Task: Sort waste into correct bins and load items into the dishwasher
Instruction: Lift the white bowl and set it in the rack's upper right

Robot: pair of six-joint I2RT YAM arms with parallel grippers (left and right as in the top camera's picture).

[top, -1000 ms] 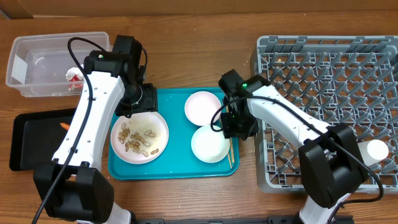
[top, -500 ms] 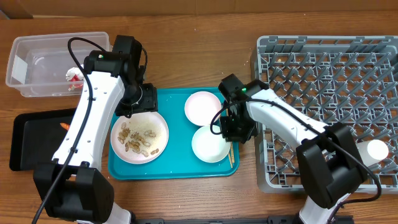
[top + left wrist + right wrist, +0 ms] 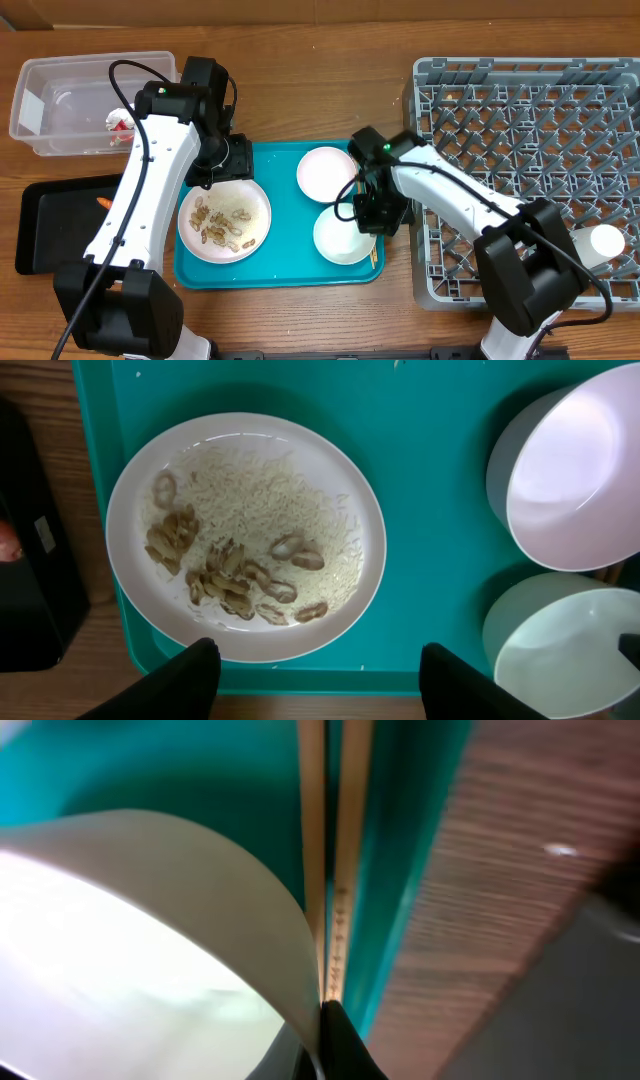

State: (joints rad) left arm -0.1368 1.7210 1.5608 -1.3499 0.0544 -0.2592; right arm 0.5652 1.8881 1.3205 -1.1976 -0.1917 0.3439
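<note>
The rack's far corner beyond the white cup is empty, so next my right gripper will lift the lower bowl, carry it outward there, descend and release its rim.
A white plate of rice and food scraps lies on the left of the teal tray; it sits left of centre in the left wrist view. My left gripper is open and empty above the plate's far edge, its fingers apart. Two white bowls sit on the tray's right: an upper one and a lower one. My right gripper is shut on the lower bowl's rim. Wooden chopsticks lie along the tray's right edge beside that bowl.
A grey dishwasher rack fills the right side, with a white cup at its right edge. A clear plastic bin holding a red scrap stands at the back left. A black tray with an orange scrap lies at the left.
My right gripper has moved toward the front and closed on the lower bowl's rim; the bowl has shifted slightly right and forward. The left arm has not moved.
</note>
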